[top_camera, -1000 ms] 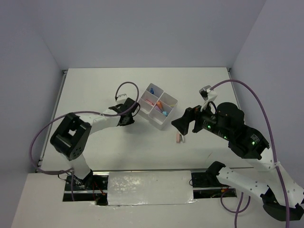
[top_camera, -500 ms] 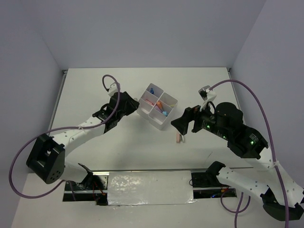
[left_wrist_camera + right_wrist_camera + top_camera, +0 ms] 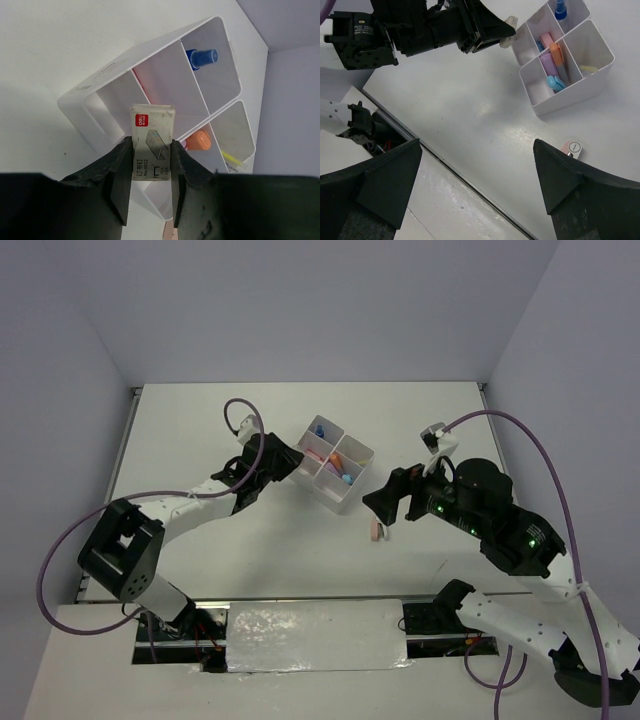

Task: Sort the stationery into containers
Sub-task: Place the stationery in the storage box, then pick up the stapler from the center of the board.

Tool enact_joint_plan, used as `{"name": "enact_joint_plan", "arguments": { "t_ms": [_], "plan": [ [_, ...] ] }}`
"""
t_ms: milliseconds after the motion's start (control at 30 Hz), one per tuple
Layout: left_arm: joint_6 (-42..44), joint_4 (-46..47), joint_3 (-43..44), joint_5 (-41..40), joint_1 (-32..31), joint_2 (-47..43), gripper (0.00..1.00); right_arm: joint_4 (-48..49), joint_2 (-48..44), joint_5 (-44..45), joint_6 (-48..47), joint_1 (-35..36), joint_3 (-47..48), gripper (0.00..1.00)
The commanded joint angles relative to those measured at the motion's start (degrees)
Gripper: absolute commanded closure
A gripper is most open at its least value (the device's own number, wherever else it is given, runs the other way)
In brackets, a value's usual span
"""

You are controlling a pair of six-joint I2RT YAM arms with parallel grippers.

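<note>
Next I will bring my open right gripper down with a turn astride the pink mini stapler [image 3: 378, 531] [image 3: 571, 148], since the stapler still lies on the tabletop outside the white box.
The white six-compartment box [image 3: 350, 499] sits mid-table. It holds a blue-capped tube [image 3: 202, 57], an orange highlighter [image 3: 199, 140], pink and blue highlighters [image 3: 553, 82] and a yellow pen [image 3: 231, 159]. My left gripper [image 3: 151, 165] is shut on a small white staple box [image 3: 152, 137] and holds it just outside the box's left wall [image 3: 77, 97]; it also shows in the top view [image 3: 288, 462]. My right gripper [image 3: 480, 165] is open and empty, well above the table. A pink mini stapler [image 3: 378, 531] lies on the table right of the box, also in the right wrist view [image 3: 571, 148].
The table's near edge has a metal strip [image 3: 310, 635] between the arm bases. Grey walls enclose the table at the back and sides. The right arm's body [image 3: 470, 502] hangs over the table right of the box.
My left gripper has moved right, from left of the box up to its left wall, still holding the staple box. The right arm has hardly moved.
</note>
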Motion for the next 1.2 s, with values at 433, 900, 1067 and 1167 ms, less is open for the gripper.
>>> {"name": "enact_joint_plan", "arguments": {
  "t_ms": [433,900,1067,1167],
  "plan": [
    [-1.9,5.2,3.1,2.1,0.6,5.2,0.28,1.7,0.3,1.0,-1.4,0.3,-2.1,0.00],
    [3.1,-12.0,6.3,-1.0,0.5,-4.5,0.19,-2.1,5.8,13.6,1.6,0.0,-5.7,0.00],
    [13.2,-34.5,12.6,-6.6,0.5,-11.8,0.02,-0.1,12.3,16.3,5.8,-0.2,-12.5,0.00],
    [20.6,-39.4,13.0,-5.4,0.5,-18.3,0.02,3.7,17.3,15.6,7.8,-0.5,-16.8,0.00]
  ]
}}
